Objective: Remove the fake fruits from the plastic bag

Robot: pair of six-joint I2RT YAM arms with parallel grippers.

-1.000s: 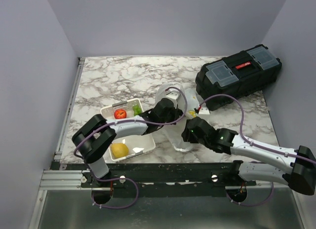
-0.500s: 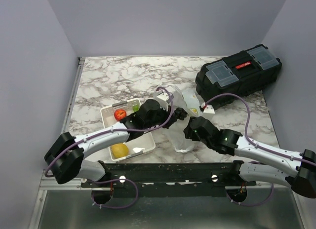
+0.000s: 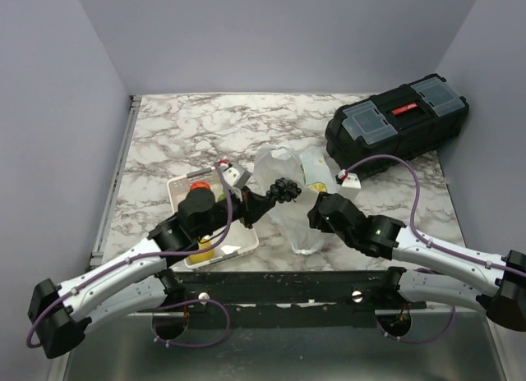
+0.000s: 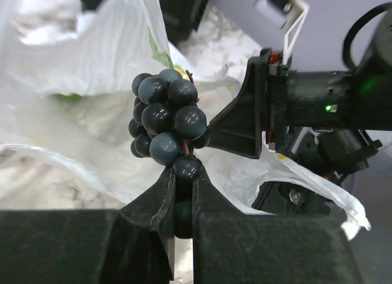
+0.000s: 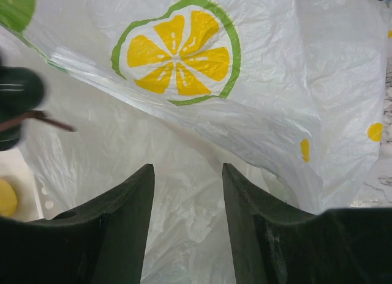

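The white tray holds fruits. So my left gripper should move away from the plastic bag, over the tray and down inside the tray's edge by the bag.
My left gripper is shut on the lowest berries of the dark purple-black grape bunch and holds it in the air at the left edge of the plastic bag. In the left wrist view the bunch stands up from the gripper, with the white bag behind it. Something green shows faintly through the bag. My right gripper is open at the bag's right side. In the right wrist view its jaws stand apart against the bag, which has a lemon-slice print.
A white tray lies left of the bag with a red apple and a yellow fruit in it, partly under my left arm. A black toolbox stands at the back right.
My left gripper has drawn back out of the bag toward the left with the dark grape bunch in it. The left arm has swung up and left. The right gripper has barely moved.
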